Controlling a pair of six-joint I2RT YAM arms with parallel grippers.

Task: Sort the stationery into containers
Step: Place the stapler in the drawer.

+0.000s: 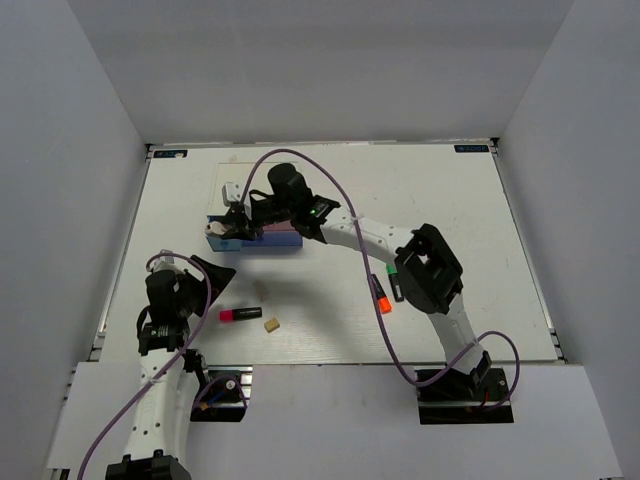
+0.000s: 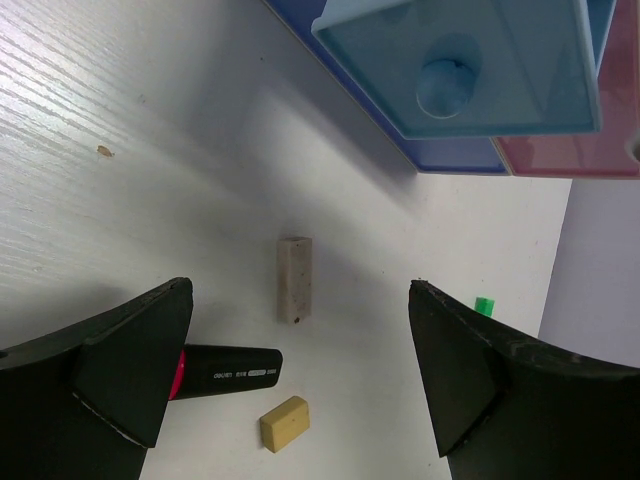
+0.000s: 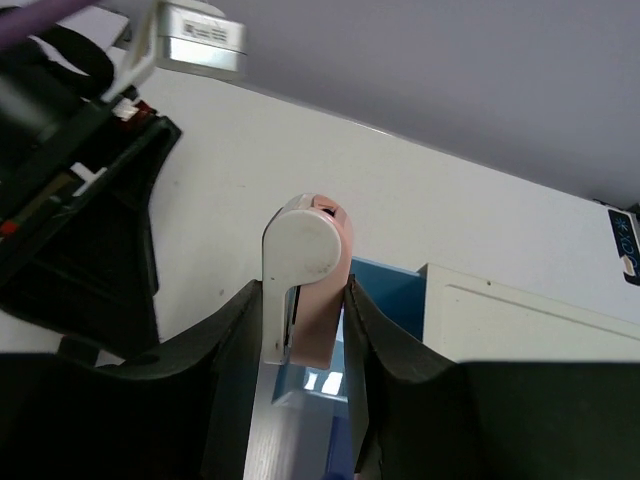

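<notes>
The white-pink stapler (image 3: 305, 262) hangs by the blue drawer's front edge; my right gripper should move outward over the drawer's open inside and release it.
My right gripper (image 1: 238, 224) (image 3: 305, 300) is shut on a white-pink stapler (image 3: 305, 262), held over the pulled-out blue drawer (image 3: 300, 385) (image 1: 222, 243) of the white-topped drawer box (image 3: 530, 320). The pink drawer front (image 1: 283, 240) (image 2: 570, 155) sits beside the blue drawer (image 2: 470, 70). My left gripper (image 1: 213, 271) (image 2: 298, 335) is open and empty above the table. Below it lie a white eraser (image 2: 294, 278) (image 1: 264, 287), a tan eraser (image 2: 285, 423) (image 1: 271, 323) and a pink-capped highlighter (image 2: 225, 372) (image 1: 240, 314). An orange-capped highlighter (image 1: 383, 297) and a green-capped one (image 1: 394, 280) lie right of centre.
The right arm's forearm (image 1: 360, 235) stretches across the middle of the table toward the box. White walls close in the table on three sides. The green highlighter's cap (image 2: 484, 306) shows past my left gripper's right finger.
</notes>
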